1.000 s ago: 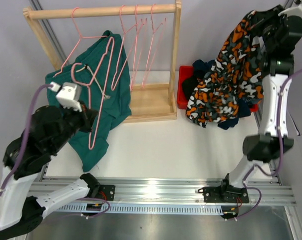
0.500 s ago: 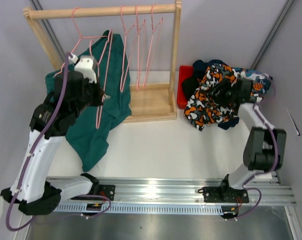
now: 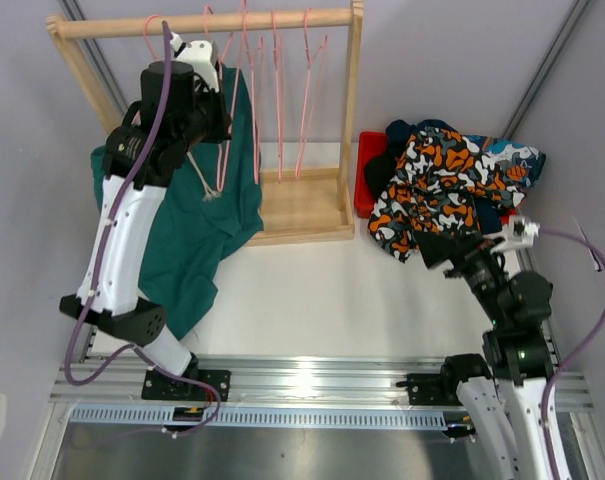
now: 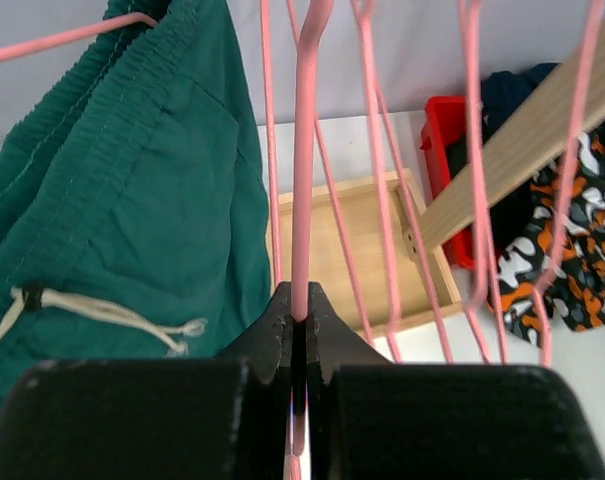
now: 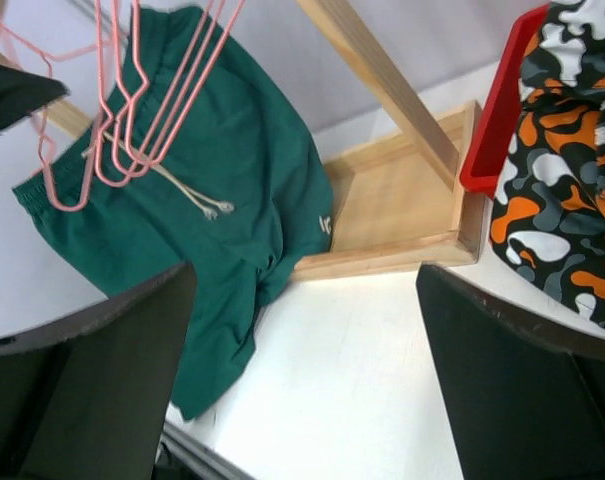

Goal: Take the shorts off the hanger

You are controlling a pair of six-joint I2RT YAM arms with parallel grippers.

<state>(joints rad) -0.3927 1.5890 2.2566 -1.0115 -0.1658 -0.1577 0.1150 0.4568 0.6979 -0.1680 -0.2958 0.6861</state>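
I need to move my left gripper slightly toward the teal-green shorts next, and then I need to open its fingers off the pink hanger wire (image 3: 223,136).
The teal-green shorts (image 3: 197,225) hang at the left end of the wooden rack (image 3: 202,22), among pink hangers (image 3: 279,90), and trail down onto the table. My left gripper (image 3: 220,95) is up by the rail, shut on a pink hanger wire (image 4: 302,200), with the shorts (image 4: 112,210) just to its left. Whether they hang on that wire is unclear. The orange-grey-white camo shorts (image 3: 444,175) lie on top of a heap over the red bin (image 3: 365,175). My right gripper (image 3: 440,248) is low in front of that heap, open and holding nothing (image 5: 302,370).
The rack's wooden base tray (image 3: 304,205) sits between the teal shorts and the red bin (image 5: 497,130). Dark and blue-patterned fabric shows under the camo pair. White tabletop (image 5: 362,360) lies below my right gripper. A metal rail (image 3: 312,385) runs along the near edge.
The right gripper has let go of the camo shorts, opened wide and dropped down toward the near side. The left arm has lifted its hanger up to the rack rail.
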